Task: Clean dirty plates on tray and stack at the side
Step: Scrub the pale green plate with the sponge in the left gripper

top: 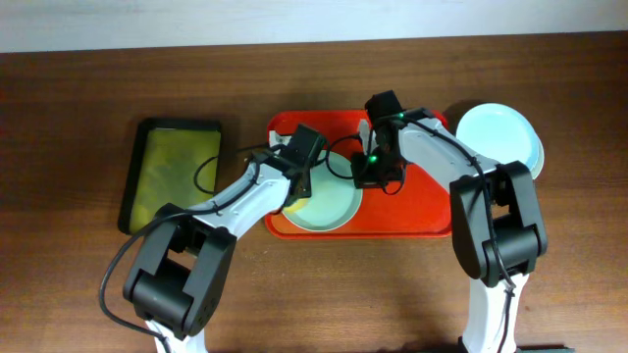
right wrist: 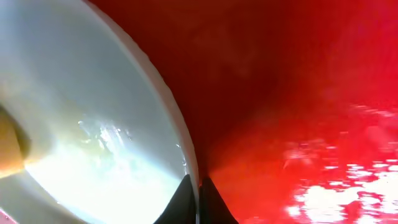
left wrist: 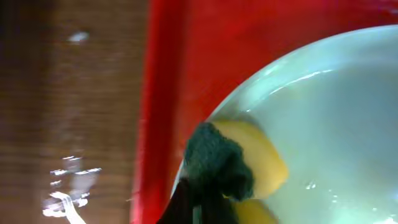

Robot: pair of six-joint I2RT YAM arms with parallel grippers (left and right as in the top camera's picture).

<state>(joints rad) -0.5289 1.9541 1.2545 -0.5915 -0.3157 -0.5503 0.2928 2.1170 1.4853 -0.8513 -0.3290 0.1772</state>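
Note:
I need to lift my left gripper off the plate next, carry the sponge past the red rim and lower it into the dark tray, which holds yellow-green liquid.
A pale plate lies on the red tray, at its front left. My left gripper is shut on a yellow sponge with a dark green pad and presses it on the plate's left rim. My right gripper is shut on the plate's right rim, one finger on each side. The sponge's yellow edge also shows in the right wrist view. Two pale mint-blue plates are stacked on the table right of the tray.
A smaller dark tray with a yellow-green inside lies on the wooden table left of the red tray. The red tray's raised left rim runs close beside the sponge.

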